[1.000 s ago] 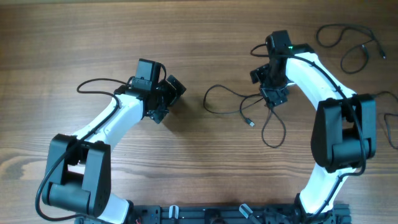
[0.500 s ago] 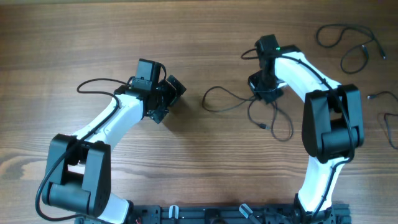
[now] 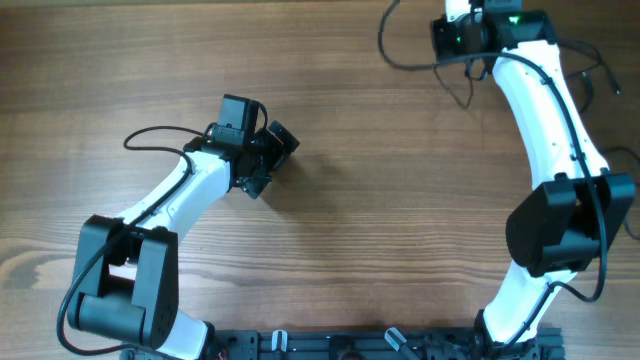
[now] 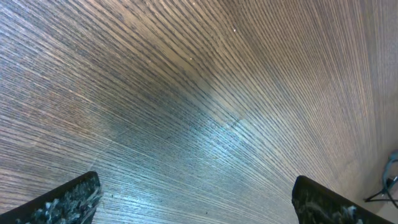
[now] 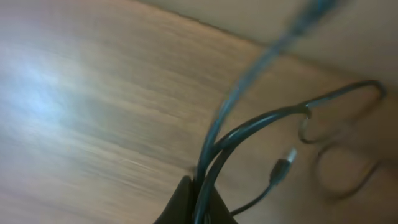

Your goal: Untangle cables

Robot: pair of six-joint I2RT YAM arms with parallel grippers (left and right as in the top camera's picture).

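My right gripper should go down to the bare wood just before the table's far edge and let go of the black cable there, since that wood is clear of other cables.
My right gripper [image 3: 455, 38] is stretched to the far right of the table and is shut on a bunch of thin black cables [image 3: 384, 45]. Some strands trail below it. In the right wrist view the cables [image 5: 249, 127] rise from between the closed fingertips [image 5: 198, 208], and a small plug [image 5: 283, 167] dangles beside them above the wood. My left gripper [image 3: 277, 158] rests over bare table at centre left. Its fingers [image 4: 68, 200] are spread wide with nothing between them.
More thin black cables [image 3: 603, 72] lie at the table's far right corner, partly hidden by the right arm. Another black loop [image 3: 630, 215] shows at the right edge. The left arm's own thick cable [image 3: 150, 135] loops beside it.
The right gripper closed on the cables near the table's middle and swept them up and away to the far right. The left arm has stayed where it was.
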